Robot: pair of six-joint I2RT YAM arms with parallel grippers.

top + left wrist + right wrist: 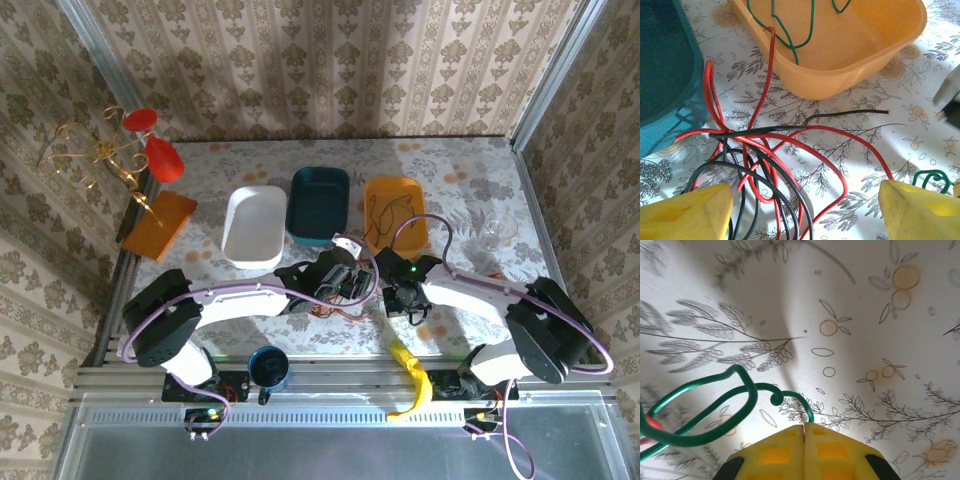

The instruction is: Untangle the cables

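Note:
My right gripper will rise away from the tangle and release the end of the cable over bare cloth (856, 412), because the green loop still curls beside the red cable.
A tangle of red cable (771, 150) and black cable (760, 185) lies on the flowered tablecloth between the arms (345, 312). My left gripper (805, 215) hangs open over it, the yellow fingers (687, 212) wide apart on either side of the loops and touching nothing. My right gripper (805, 432) is shut on the end of a green cable (715, 390), which curls away to the left just above the cloth. That green loop (932, 176) lies by the left gripper's right finger. More green cable (790, 35) rests in the orange tub (840, 65), and a red strand runs over its rim.
Behind the tangle stand a white tub (253, 225), a teal tub (320, 200) and the orange tub (395, 190) in a row. A clear glass (497, 228) sits at the right, an orange block (160, 225) and a gold stand at the left. A blue cup (268, 368) is near the bases.

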